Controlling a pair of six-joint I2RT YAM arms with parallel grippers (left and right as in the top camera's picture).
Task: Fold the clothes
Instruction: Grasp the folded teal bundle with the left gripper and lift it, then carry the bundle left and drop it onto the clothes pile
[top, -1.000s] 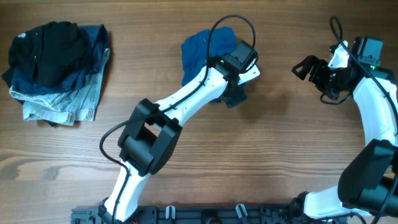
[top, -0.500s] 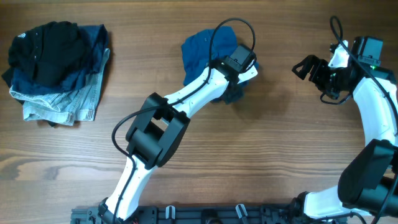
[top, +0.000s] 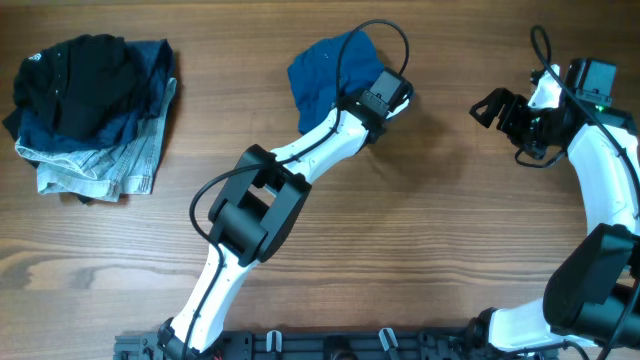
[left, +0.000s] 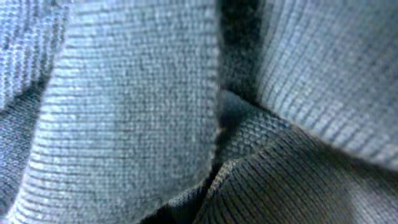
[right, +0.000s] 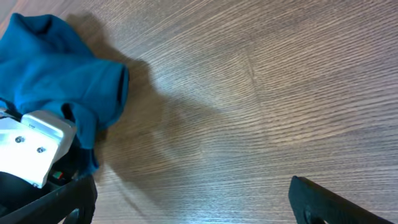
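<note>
I will lift my left gripper next, carry the clothes (top: 325, 75) to the left in the overhead view and let go of them on the black garment (top: 84, 84), because garments are stacked there.
The clothes (top: 325, 75), a royal-blue garment, lie bunched at the far middle of the table. My left gripper (top: 372, 122) is pressed into their right edge, with its fingertips hidden in the cloth. In the left wrist view, ribbed folds of the clothes (left: 137, 112) fill the whole picture, so the gripper is shut on them. My right gripper (top: 495, 108) hovers open at the far right, well apart from the cloth. In its own view the right gripper (right: 199, 211) holds nothing, with bare wood below, and the clothes (right: 56, 74) lie at the upper left.
At the far left lies a pile with a black garment (top: 75, 80) on top of pale jeans (top: 100, 165). The left arm (top: 300, 160) stretches diagonally across the middle of the wooden table (top: 450, 230).
My left gripper has closed on the blue cloth and drawn back slightly toward the far side. The garment has bunched up higher and its dark lower flap is gone. The right arm has not moved.
</note>
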